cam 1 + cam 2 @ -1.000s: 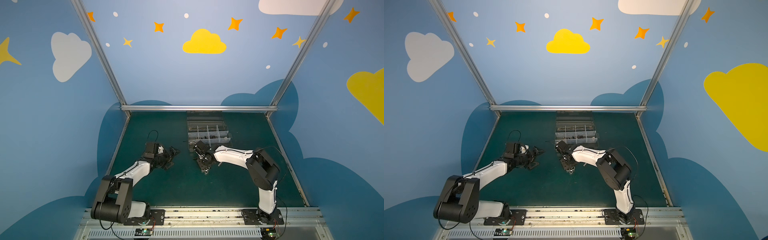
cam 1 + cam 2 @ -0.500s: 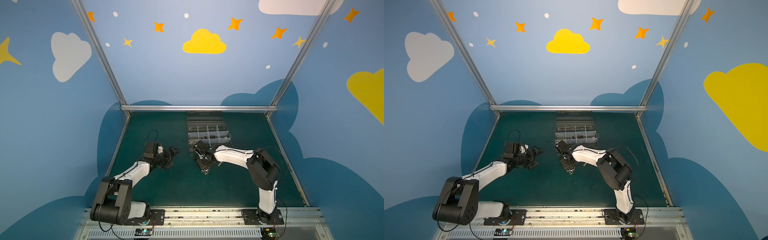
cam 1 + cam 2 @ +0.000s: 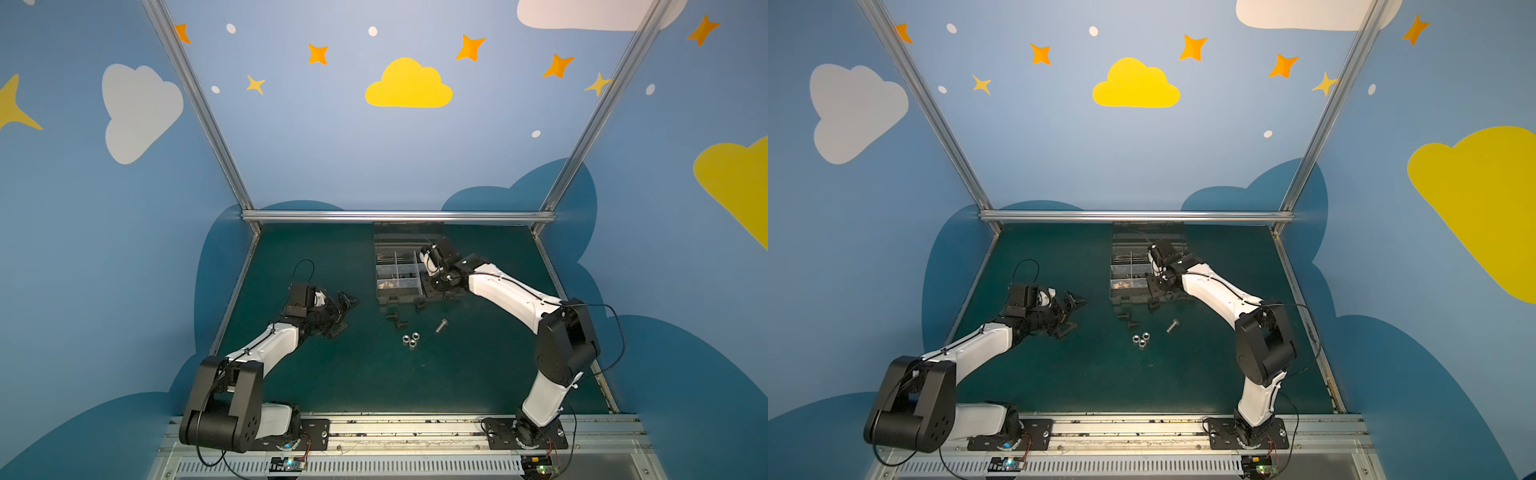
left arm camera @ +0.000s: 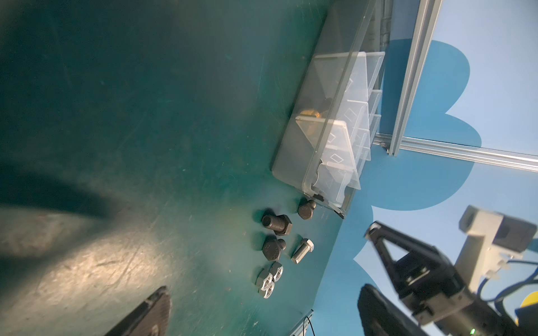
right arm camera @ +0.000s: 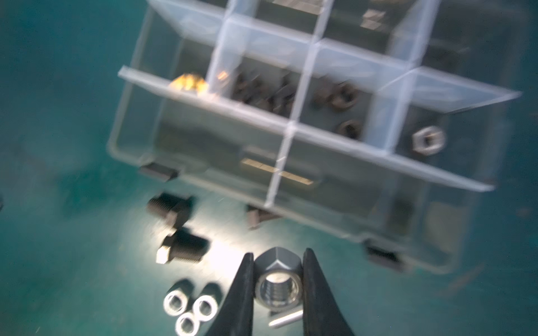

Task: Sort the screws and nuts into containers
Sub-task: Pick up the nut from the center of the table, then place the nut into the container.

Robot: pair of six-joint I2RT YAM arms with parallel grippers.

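Note:
The robot's right gripper will next move outward over the box's front side to let go of the silver nut in the grey nut's section (image 5: 440, 138), since this is outward of the gripper.
My right gripper (image 5: 278, 280) is shut on a silver nut (image 5: 278, 283), held off the mat by the front right corner of the organiser box (image 3: 399, 297) (image 5: 320, 197). Three more silver nuts (image 3: 411, 338) (image 5: 190, 308) lie clustered on the mat. Black screws (image 3: 397, 321) (image 5: 171, 208) and one silver screw (image 3: 441, 326) (image 4: 302, 250) lie close by. The containers (image 5: 343, 116) are compartments holding dark nuts, brass pieces and one grey nut (image 5: 428, 141). My left gripper (image 3: 347, 316) stands open at the left, holding nothing.
The box's clear lid (image 3: 409, 235) lies folded back toward the rear rail (image 3: 395, 216). One black screw (image 3: 420, 306) lies right against the box's front wall. Green mat (image 3: 353, 374) stretches between the arms toward the front.
My right gripper has risen from the cluster of nuts and swung back and to the right, up to the box, carrying the nut. The left arm has hardly moved.

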